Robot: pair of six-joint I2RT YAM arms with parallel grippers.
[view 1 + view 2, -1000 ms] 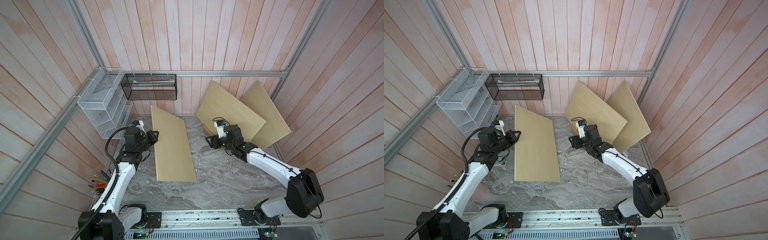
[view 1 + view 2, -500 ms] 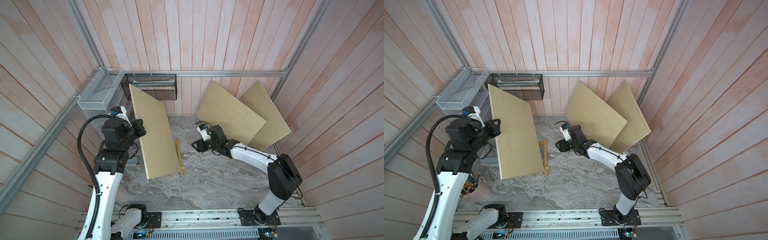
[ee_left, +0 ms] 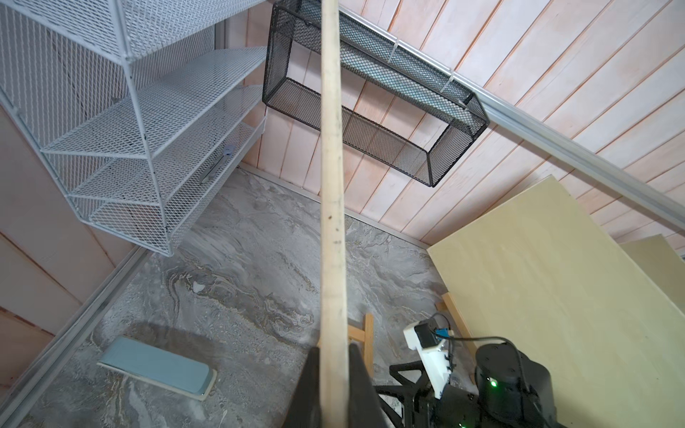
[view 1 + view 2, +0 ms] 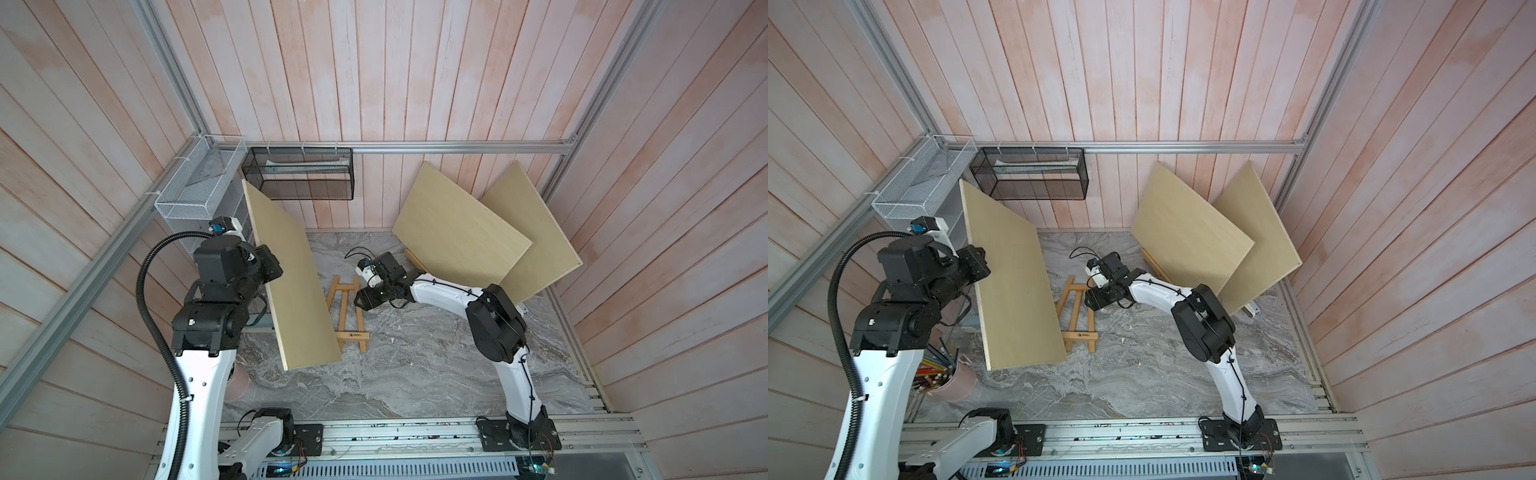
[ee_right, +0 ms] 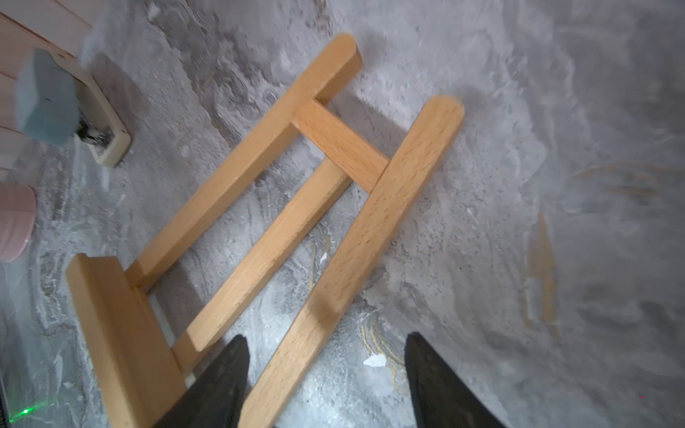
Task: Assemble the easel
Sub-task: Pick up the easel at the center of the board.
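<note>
My right gripper lowers astride the easel's leg farthest from the raised board (image 4: 359, 314) (image 5: 321, 289) next and closes there, since that leg lies just below the open fingers.
The wooden easel (image 4: 349, 311) (image 4: 1077, 316) lies flat on the marble table, its ledge toward the front. My right gripper (image 4: 363, 301) (image 4: 1094, 301) hovers open just over the easel's upper right leg; in the right wrist view that leg (image 5: 370, 222) runs between the open gripper (image 5: 326, 335) fingers, untouched. My left gripper (image 4: 274, 270) (image 4: 980, 262) is shut on the left edge of a pale plywood board (image 4: 291, 282) (image 4: 1013, 282), held raised and tilted beside the easel. The left wrist view shows the gripper (image 3: 333, 346) clamping the board's thin edge (image 3: 331, 185).
Two more boards (image 4: 461, 237) (image 4: 536, 241) lean on the back wall, a wooden strip (image 4: 417, 262) at their foot. A black mesh basket (image 4: 303, 174) and white mesh shelf (image 4: 195, 187) hang at back left. A pink pencil cup (image 4: 951, 382) and blue-grey hole punch (image 3: 155, 370) sit at left.
The left arm has lifted the board off the table and tipped it up to the left, uncovering the easel. The right gripper has moved left from the leaning boards to the easel.
</note>
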